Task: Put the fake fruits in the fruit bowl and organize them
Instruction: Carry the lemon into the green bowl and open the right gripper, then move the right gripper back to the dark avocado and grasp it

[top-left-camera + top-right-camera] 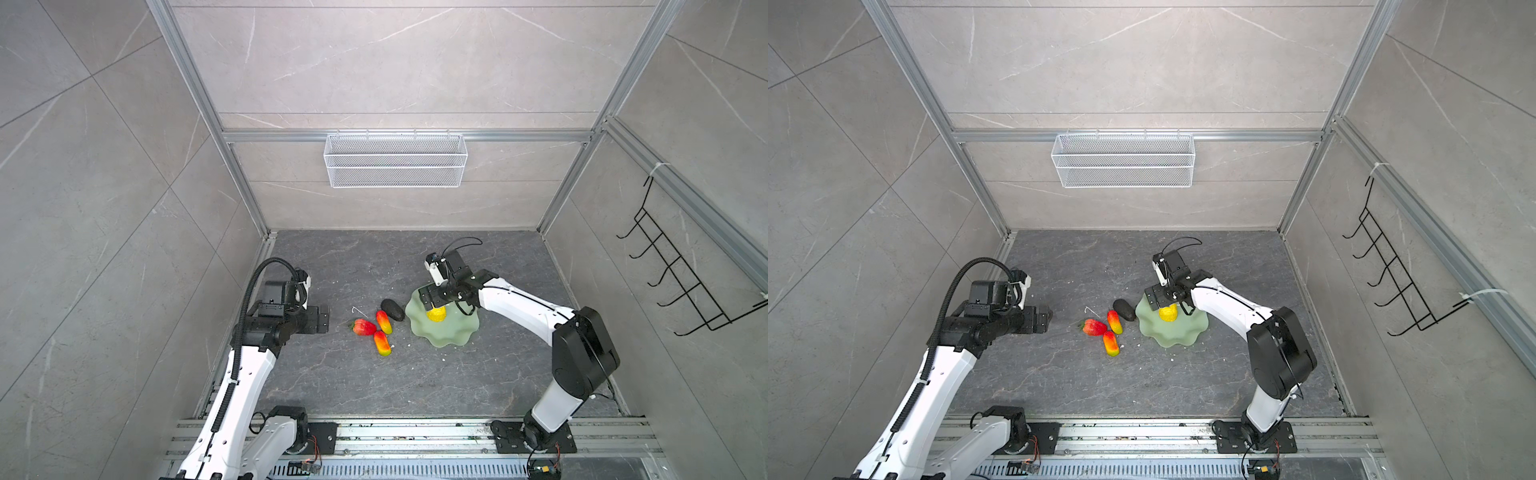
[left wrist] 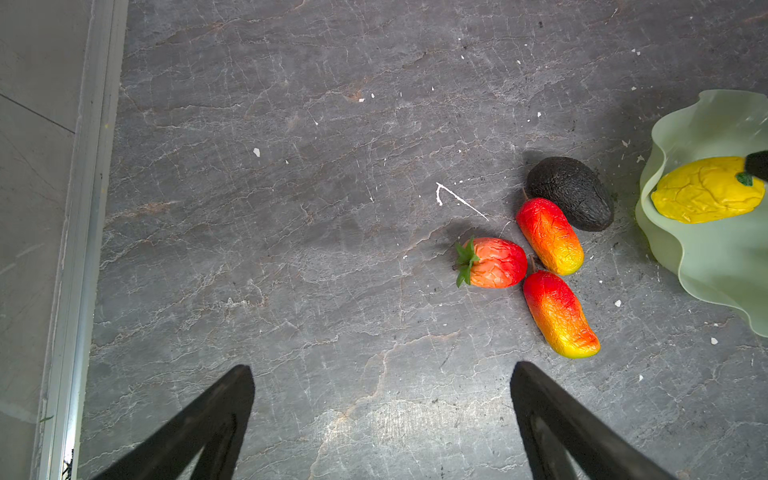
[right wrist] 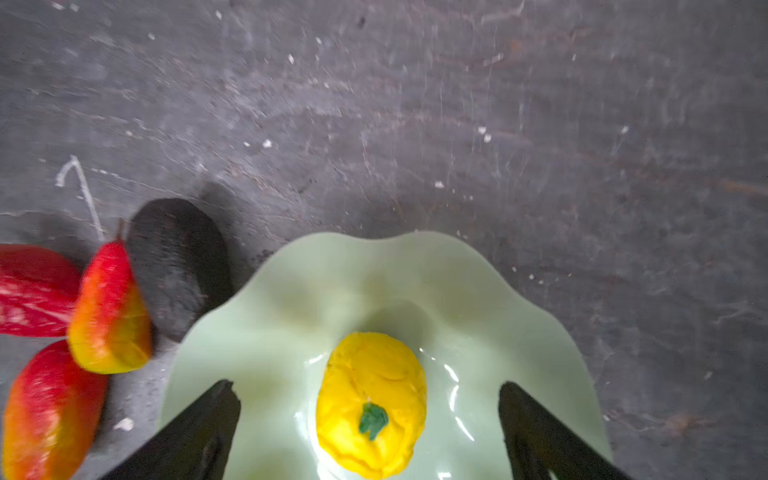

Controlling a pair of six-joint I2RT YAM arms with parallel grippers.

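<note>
My right gripper swings off the bowl (image 1: pixel 451 334) past its rim next and lowers astride the blackish oval fruit (image 1: pixel 392 309) to close, as that's the nearest fruit still outside.
The pale mint-green fruit bowl (image 1: pixel 451 334) (image 1: pixel 1181 334) sits right of centre on the dark stone floor. A yellow fruit (image 1: pixel 435 314) (image 3: pixel 372 407) lies inside it. My right gripper (image 3: pixel 368 388) hangs open over the bowl, with a finger on each side of the yellow fruit and a gap on both sides. Left of the bowl lie a blackish oval fruit (image 1: pixel 392 309), two red-to-yellow mango-like fruits (image 1: pixel 384 322) (image 1: pixel 382 343) and a red strawberry (image 1: pixel 364 327), all close together. My left gripper (image 2: pixel 382 368) (image 1: pixel 324 318) is open and empty, left of the strawberry.
A white wire mesh basket (image 1: pixel 395 160) hangs on the back wall. A black hook rack (image 1: pixel 681 266) is on the right wall. Aluminium rails (image 1: pixel 415 432) run along the front, with both arm bases on them.
</note>
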